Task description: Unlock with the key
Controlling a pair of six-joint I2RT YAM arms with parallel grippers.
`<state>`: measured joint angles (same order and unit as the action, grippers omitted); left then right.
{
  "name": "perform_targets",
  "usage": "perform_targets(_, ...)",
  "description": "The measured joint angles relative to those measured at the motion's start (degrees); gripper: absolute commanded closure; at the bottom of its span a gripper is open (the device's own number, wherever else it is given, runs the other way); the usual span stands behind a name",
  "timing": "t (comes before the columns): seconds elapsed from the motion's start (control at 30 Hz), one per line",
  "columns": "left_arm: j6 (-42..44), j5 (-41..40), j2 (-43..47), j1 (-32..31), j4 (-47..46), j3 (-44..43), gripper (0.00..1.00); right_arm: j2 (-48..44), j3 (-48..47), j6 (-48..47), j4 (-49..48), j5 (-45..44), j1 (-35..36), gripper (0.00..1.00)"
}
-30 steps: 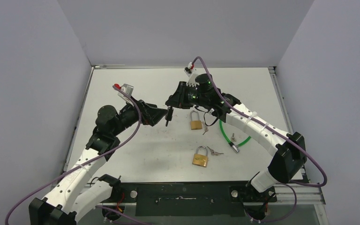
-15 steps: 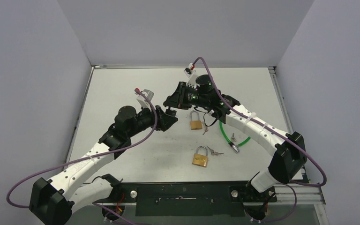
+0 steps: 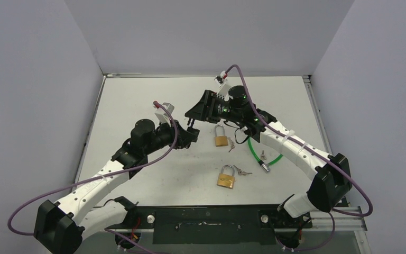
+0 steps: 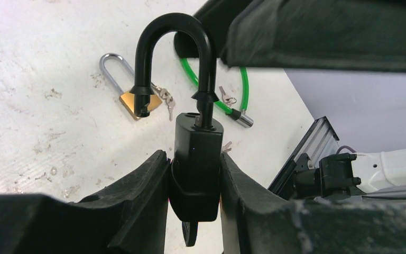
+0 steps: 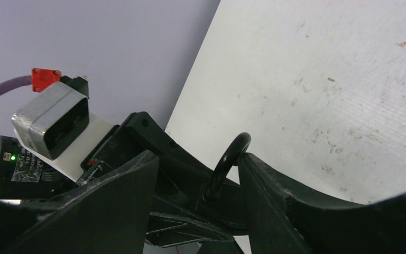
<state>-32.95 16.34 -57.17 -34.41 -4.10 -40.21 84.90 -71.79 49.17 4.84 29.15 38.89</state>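
The padlock goes down and to the left in the top view onto bare tabletop next, where my left gripper releases it, since one shackle leg stands free.
A black padlock (image 4: pixel 195 159) hangs in the air between the two arms (image 3: pixel 191 125). My left gripper (image 4: pixel 194 157) is shut on the lock's body, one finger against each side. The black shackle (image 4: pixel 175 32) stands up with its left leg free of the body and its right leg still in it. A dark key (image 4: pixel 191 233) sticks out below the body. My right gripper (image 5: pixel 198 159) is open around the shackle (image 5: pixel 231 153), which lies close against the right finger. In the top view the right gripper (image 3: pixel 193 114) meets the left gripper (image 3: pixel 189 132) above the table's middle.
Two brass padlocks (image 3: pixel 221 138) (image 3: pixel 225 177) lie on the white table (image 3: pixel 137 90), each with small keys beside it. A green cable lock (image 3: pixel 259 151) lies to their right. The right arm reaches over these.
My left arm swung right to the padlock and its gripper closed on the body. The right gripper, shut on the shackle before, has opened.
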Motion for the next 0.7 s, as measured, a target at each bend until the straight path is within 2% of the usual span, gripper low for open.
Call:
perform_targets(0.13,-0.46,1.36,-0.46,0.94,1.42,0.0,1.0,-0.02,-1.11,0.66,1.18,-0.33,-1.01,0.47)
perform_targets(0.3,-1.11,2.16,-0.5,1.6,1.49,0.07,1.0,0.57,-2.29,1.25,2.97,0.17,-1.2,0.44)
perform_targets(0.43,-1.46,2.34,-0.5,1.9,1.33,0.5,1.0,2.84,-4.55,1.18,5.05,0.96,-1.2,0.46)
perform_targets(0.57,-1.84,2.49,-0.94,1.92,1.29,0.87,1.0,5.55,-5.79,0.96,6.78,1.62,-1.2,0.63)
perform_targets(0.7,-2.69,3.8,-1.73,2.6,1.25,1.07,1.0,7.19,-5.92,0.7,7.17,2.58,-1.44,0.88)
